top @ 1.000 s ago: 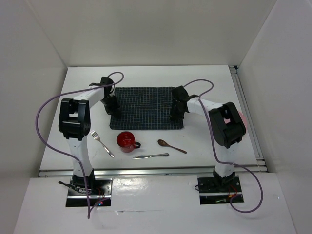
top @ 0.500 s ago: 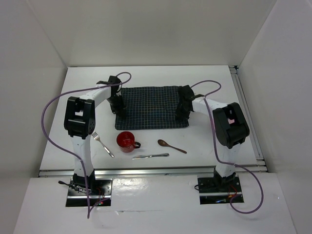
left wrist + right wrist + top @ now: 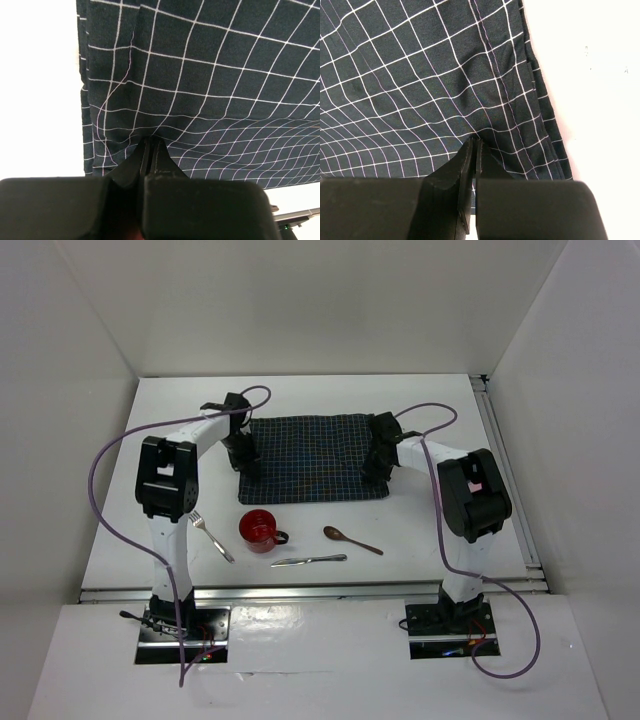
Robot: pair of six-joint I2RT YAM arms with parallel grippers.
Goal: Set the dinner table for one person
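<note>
I should raise my right gripper a little off the mat next and open it, because the cloth already lies flat.
The dinner table (image 3: 430,530) is the white tabletop. A dark navy checked cloth mat (image 3: 310,460) lies flat at its middle. My left gripper (image 3: 244,456) is shut on the mat's left edge, near its front corner. In the left wrist view the closed fingertips (image 3: 151,141) pinch a raised fold of the cloth (image 3: 210,75). My right gripper (image 3: 376,462) is shut on the mat's right edge. In the right wrist view its closed fingertips (image 3: 476,142) pinch the cloth (image 3: 420,75) the same way.
In front of the mat lie a fork (image 3: 210,534), a red mug (image 3: 259,529), a brown spoon (image 3: 351,539) and a knife (image 3: 307,560). White walls enclose the table on three sides. A metal rail (image 3: 505,470) runs along the right edge.
Both grippers and the mat they hold have shifted to the right over the last second. Most of the shift came early; since half a second ago they have barely moved.
</note>
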